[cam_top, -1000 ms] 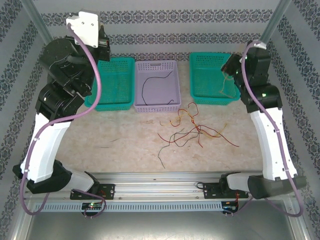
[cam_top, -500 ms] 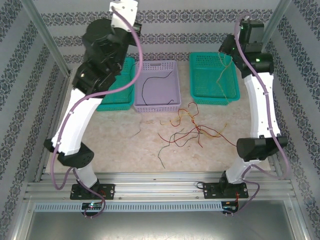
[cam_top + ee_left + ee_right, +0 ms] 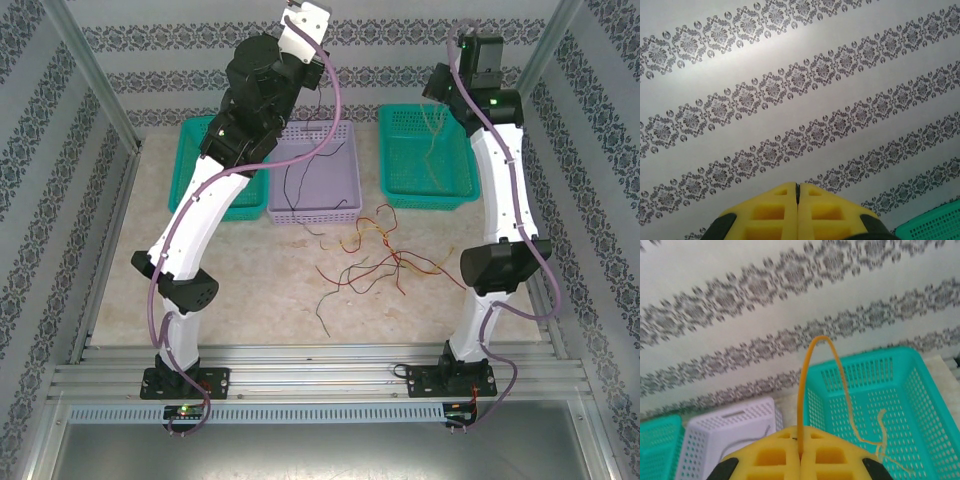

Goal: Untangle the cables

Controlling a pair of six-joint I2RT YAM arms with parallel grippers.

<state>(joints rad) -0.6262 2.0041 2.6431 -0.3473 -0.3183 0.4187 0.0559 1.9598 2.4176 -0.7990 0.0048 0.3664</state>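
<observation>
My right gripper will next go down toward the bottom of the green basket beneath it and open to let go of the yellow cable, because the cable's loose end already hangs inside.
The cables lie in a loose tangle of red, black, yellow and orange strands on the table in front of the baskets. My right gripper is raised over the right green basket. It is shut on a yellow cable that arches from the jaws and hangs into that basket. My left gripper is high over the purple basket, jaws pressed together with a dark sliver between them. A thin black cable hangs from it, its tail near the basket's front.
Another black cable lies inside the purple basket. A left green basket stands beside it, partly behind the left arm. Patterned walls close the back and sides. The arm bases sit on the rail at the near edge.
Both arms dipped slightly and stretched toward the back wall. The left gripper swung right from the left green basket to above the purple one, dragging the thin black cable's tail rightward across the table.
</observation>
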